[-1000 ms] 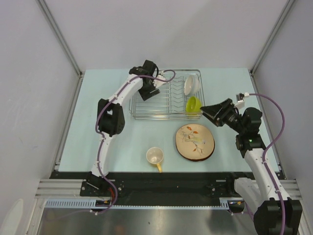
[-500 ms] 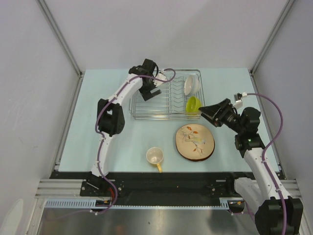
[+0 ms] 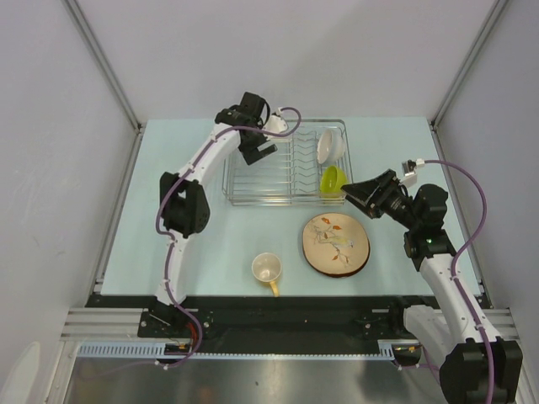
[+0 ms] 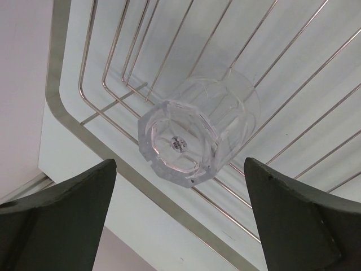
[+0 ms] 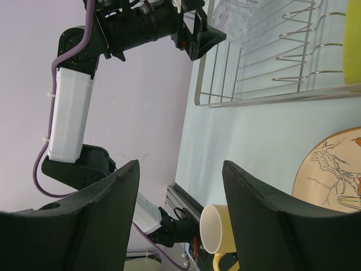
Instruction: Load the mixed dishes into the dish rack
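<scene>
The yellow-orange mug still stands on the tabletop outside the rack (image 3: 286, 181). My right gripper needs to swing away from the green bowl next and go down onto the yellow-orange mug's rim (image 3: 265, 264).
The small clear glass (image 4: 197, 127) stands upside down on the wires at the left end of the dish rack (image 3: 286, 181). My left gripper (image 4: 180, 226) is open and empty just above it; it also shows in the top view (image 3: 263, 151). The white bowl (image 3: 328, 147) and the lime-green bowl (image 3: 333, 179) stand on edge in the rack's right end. The wooden leaf-pattern plate (image 3: 335, 244) and the yellow-orange mug (image 3: 268, 269) sit on the table in front of the rack. My right gripper (image 3: 352, 189) is open and empty beside the green bowl.
The right wrist view shows the mug (image 5: 217, 237), the wooden plate's edge (image 5: 333, 169), the rack (image 5: 271, 62) and the left arm (image 5: 141, 25). Grey walls close in both sides of the pale blue table (image 3: 185, 219).
My left gripper has drawn back and up to the left, away from the glass that stays in the rack. My right gripper shifted slightly and then held still.
</scene>
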Tool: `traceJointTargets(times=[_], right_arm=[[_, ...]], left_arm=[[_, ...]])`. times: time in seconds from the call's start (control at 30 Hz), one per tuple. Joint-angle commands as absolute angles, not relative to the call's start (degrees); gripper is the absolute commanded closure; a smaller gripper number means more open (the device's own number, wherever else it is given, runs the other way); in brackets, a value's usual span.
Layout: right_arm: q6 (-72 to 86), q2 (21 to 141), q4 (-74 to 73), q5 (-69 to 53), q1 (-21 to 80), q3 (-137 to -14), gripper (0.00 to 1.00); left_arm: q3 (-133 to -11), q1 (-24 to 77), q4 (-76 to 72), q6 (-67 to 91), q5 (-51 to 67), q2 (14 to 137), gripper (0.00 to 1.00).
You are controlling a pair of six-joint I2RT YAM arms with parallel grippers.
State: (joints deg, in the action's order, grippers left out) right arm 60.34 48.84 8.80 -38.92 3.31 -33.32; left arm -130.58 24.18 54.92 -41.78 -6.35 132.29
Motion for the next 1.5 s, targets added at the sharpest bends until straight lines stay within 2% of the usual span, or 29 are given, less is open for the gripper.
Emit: traceJointTargets(times=[0.0,0.23,0.37,0.43,0.47,0.5,0.57,0.6,0.7,0.77,0.93,1.1,1.47], right_arm=[[59.33,48.43,10.11,-39.73,3.51,-33.40,0.35],[58.63,48.43,9.67,-39.46,3.25,-33.31,0.34],[54.34,48.69,6.71,-39.03,5.61,-35.06,0.33],[42.59,50.27,-0.58,-34.39,10.26,-38.56,0.33],[38.45,51.58,-10.71,-31.23,13.42,-43.98,0.33],[33.62,54.38,-15.25,-22.76,22.41,-46.64,0.33],[25.95,58.08,-24.82,-15.24,31.07,-53.57,0.33],[24.80,59.75,-26.70,-10.77,36.94,-55.27,0.32],[22.50,63.89,-30.75,-6.26,45.66,-58.52,0.32],[21.19,66.08,-33.91,-3.53,49.20,-59.85,0.33],[20.65,69.43,-38.84,3.42,58.60,-61.61,0.37],[21.44,72.24,-38.15,3.61,61.34,-61.87,0.38],[21.97,78.48,-32.52,0.53,62.58,-63.19,0.39]], left_arm=[[-129.29,23.38,52.91,-43.33,-7.56,128.06,0.00],[-129.81,22.85,51.67,-42.81,-8.17,126.83,0.00],[-132.89,22.76,55.36,-39.21,-3.70,122.37,0.00],[-132.19,22.50,57.30,-36.58,-1.24,119.20,0.00],[-131.67,22.24,57.91,-35.69,2.08,115.87,0.00],[-129.92,21.71,58.70,-34.73,3.68,113.58,0.00],[-125.80,20.83,59.15,-32.09,7.79,107.01,0.00],[-124.03,19.96,59.50,-31.30,9.21,104.79,0.00],[-116.13,17.77,60.64,-28.13,15.19,96.63,0.00],[-111.30,16.53,61.08,-25.50,18.09,92.57,0.00],[-89.94,14.68,56.26,-21.63,23.20,78.35,0.00],[-80.96,14.33,54.14,-18.28,27.33,73.48,0.00],[-77.96,14.33,52.65,-15.38,31.02,71.54,0.00]])
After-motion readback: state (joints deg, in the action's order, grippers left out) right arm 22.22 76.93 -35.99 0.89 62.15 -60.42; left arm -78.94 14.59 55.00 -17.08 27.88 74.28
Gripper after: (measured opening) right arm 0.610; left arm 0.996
